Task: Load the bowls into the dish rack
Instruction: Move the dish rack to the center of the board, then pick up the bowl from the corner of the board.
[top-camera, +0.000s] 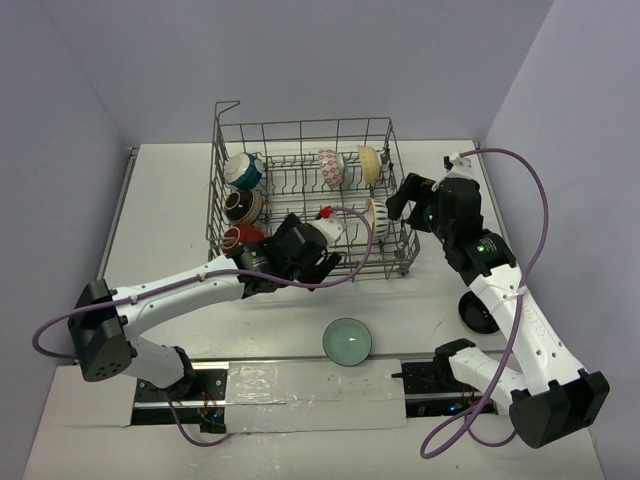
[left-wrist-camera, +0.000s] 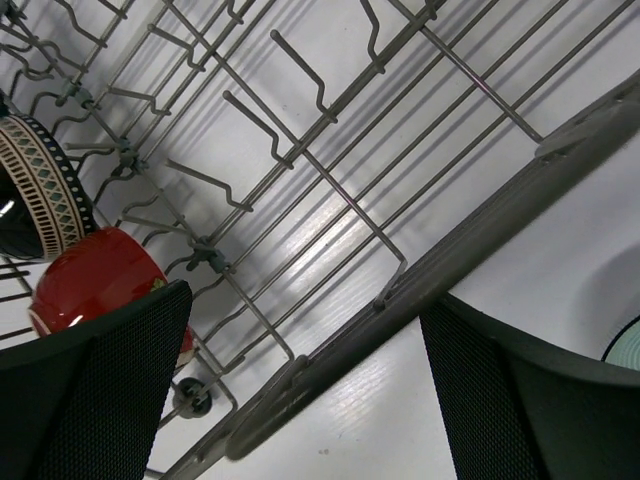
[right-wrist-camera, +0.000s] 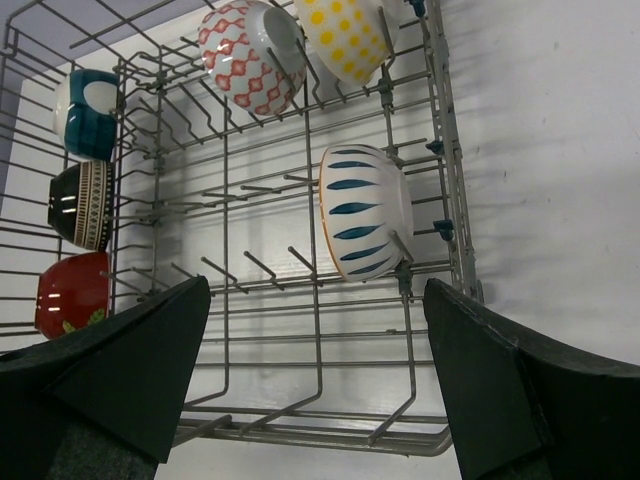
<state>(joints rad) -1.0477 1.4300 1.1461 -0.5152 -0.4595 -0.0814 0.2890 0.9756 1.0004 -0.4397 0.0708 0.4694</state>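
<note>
The pale green bowl sits below my left gripper, toward my base, so the gripper draws back off the rack's front rim and lowers onto that bowl next.
The grey wire dish rack stands at the table's middle back. Inside it stand a blue-and-white bowl, a black patterned bowl, a red bowl, a red-patterned bowl, a yellow-dotted bowl and a white bowl with blue stripes. A pale green bowl sits on the table in front of the rack. My left gripper is open and empty over the rack's front rim. My right gripper is open and empty by the rack's right side.
A dark round object lies at the right, partly hidden behind my right arm. The red bowl is close to my left gripper's left finger. Upright tines stand free in the rack's front rows. Walls close in both sides.
</note>
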